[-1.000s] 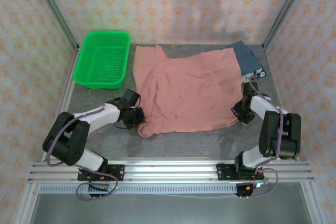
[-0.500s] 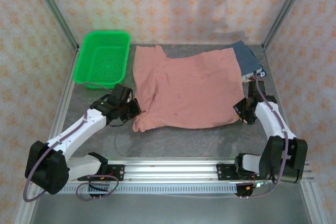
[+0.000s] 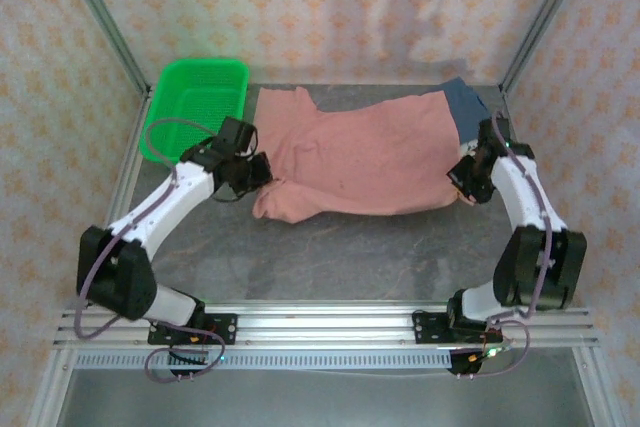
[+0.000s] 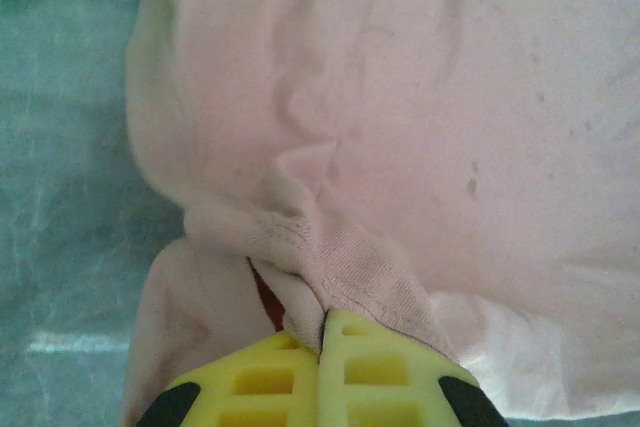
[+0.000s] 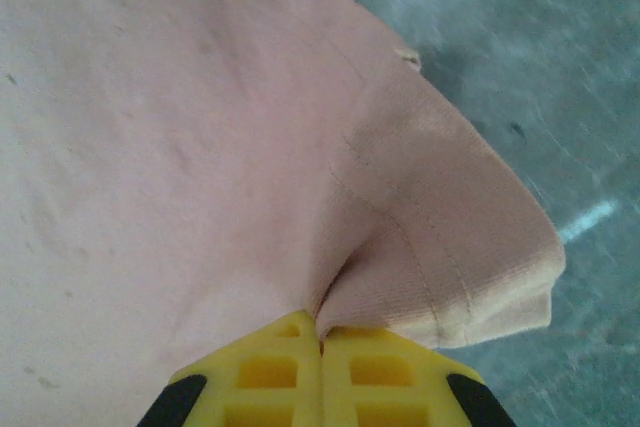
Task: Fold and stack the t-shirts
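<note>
My left gripper moves outward next, drawing the pinched hem over the pink t-shirt's spread body, and releases it there, because that cloth lies open just beyond.
A salmon-pink t-shirt (image 3: 360, 152) lies spread across the middle of the table, its near edge lifted and rolled back toward the rear. My left gripper (image 3: 262, 173) is shut on the shirt's near-left corner; in the left wrist view the yellow fingers (image 4: 270, 377) pinch a ribbed hem of the pink t-shirt (image 4: 400, 117). My right gripper (image 3: 462, 179) is shut on the near-right corner, where the pink t-shirt (image 5: 180, 127) bunches between the yellow fingers (image 5: 380, 372). A slate-blue t-shirt (image 3: 466, 107) lies at the back right, partly under the pink one.
A green mesh basket (image 3: 190, 97) stands at the back left, close behind my left arm. Metal frame posts and patterned walls close off the sides and back. Bare grey table (image 3: 350, 257) stretches between the shirt and the front rail.
Both grippers have carried the pink shirt's near edge away from the front rail toward the back, so the shirt now covers less table. Both arms have stretched out farther.
</note>
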Motion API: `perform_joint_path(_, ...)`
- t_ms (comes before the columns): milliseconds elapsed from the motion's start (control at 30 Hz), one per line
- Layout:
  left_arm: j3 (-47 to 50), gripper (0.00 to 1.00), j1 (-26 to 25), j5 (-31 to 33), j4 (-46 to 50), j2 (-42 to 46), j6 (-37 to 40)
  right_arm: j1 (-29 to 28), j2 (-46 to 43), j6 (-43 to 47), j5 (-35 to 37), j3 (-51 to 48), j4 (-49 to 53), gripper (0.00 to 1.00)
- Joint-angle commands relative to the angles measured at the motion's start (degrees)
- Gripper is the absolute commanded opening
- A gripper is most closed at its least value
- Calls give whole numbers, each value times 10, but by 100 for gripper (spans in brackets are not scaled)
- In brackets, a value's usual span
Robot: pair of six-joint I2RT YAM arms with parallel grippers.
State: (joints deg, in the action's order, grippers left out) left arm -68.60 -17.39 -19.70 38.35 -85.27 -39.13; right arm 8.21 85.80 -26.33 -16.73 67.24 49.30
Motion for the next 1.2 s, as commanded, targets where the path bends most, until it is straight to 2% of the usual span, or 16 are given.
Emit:
perform_joint_path(0,-86,0,12,-9,61,-75,70,3,66,47,-2,69,26,0)
perform_joint_path(167,-223,0,16,2,96,-211,115,4,187,71,0,170,29,0)
perform_joint_path(333,-345,17,24,16,99,-328,116,3,270,75,3,240,-7,11)
perform_joint_path(400,-388,29,30,20,90,-352,100,4,277,73,3,251,-31,21)
perform_joint_path(467,-426,30,39,39,88,-364,88,5,273,73,0,262,-44,29)
perform_joint_path(500,-441,37,45,51,86,-367,68,6,265,77,-3,263,-52,39)
perform_joint_path(533,-452,47,53,55,83,-365,58,6,254,82,-6,263,-54,45)
perform_joint_path(600,-461,53,64,73,85,-353,46,6,229,93,-7,257,-51,48)
perform_joint_path(667,-444,63,69,82,87,-322,42,6,193,101,-16,234,-53,52)
perform_joint_path(733,-394,67,68,80,87,-274,45,5,145,107,-36,192,-62,59)
perform_joint_path(867,-203,69,67,38,24,-135,29,5,49,112,-94,91,-90,72)
perform_joint_path(1000,-35,68,67,-31,-78,-42,20,6,-35,112,-174,-12,-134,76)
perform_joint_path(1100,11,66,63,-69,-122,-30,30,5,-72,102,-218,-74,-158,78)
perform_joint_path(1167,7,63,53,-66,-117,-46,55,3,-78,100,-240,-97,-161,78)
